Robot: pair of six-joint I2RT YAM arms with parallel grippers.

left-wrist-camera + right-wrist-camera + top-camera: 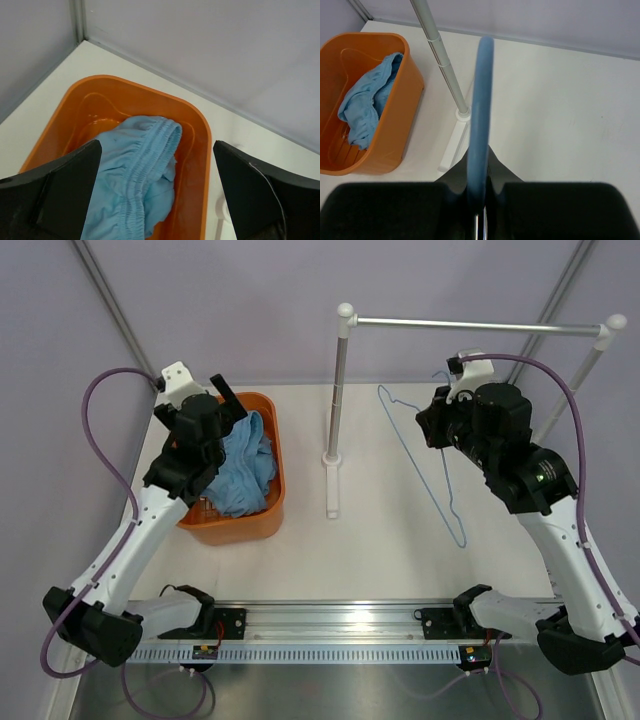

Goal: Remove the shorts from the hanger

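Note:
The hanger's wire is bare, so my right gripper should next rise outward to the silver bar's part nearer the basket, lower the hanger's hook over it and let go.
The light-blue shorts (245,465) lie crumpled inside the orange basket (270,522), off the hanger. In the left wrist view their elastic waistband (145,160) faces up. My left gripper (226,408) hovers over the basket's far end, open, with nothing between its fingers (70,180). The thin blue wire hanger (419,466) hangs bare over the right half of the table, held by its top. My right gripper (438,418) is shut on the hanger's wire (480,100), which runs up between the jaws (481,175). From the right wrist the shorts (367,107) show in the basket (400,130).
A silver rail (480,326) on white-capped posts spans the back right; its left post (338,390) stands on a white foot at table centre, just right of the basket. Grey walls close the back and left. The arm bases and a metal track line the near edge.

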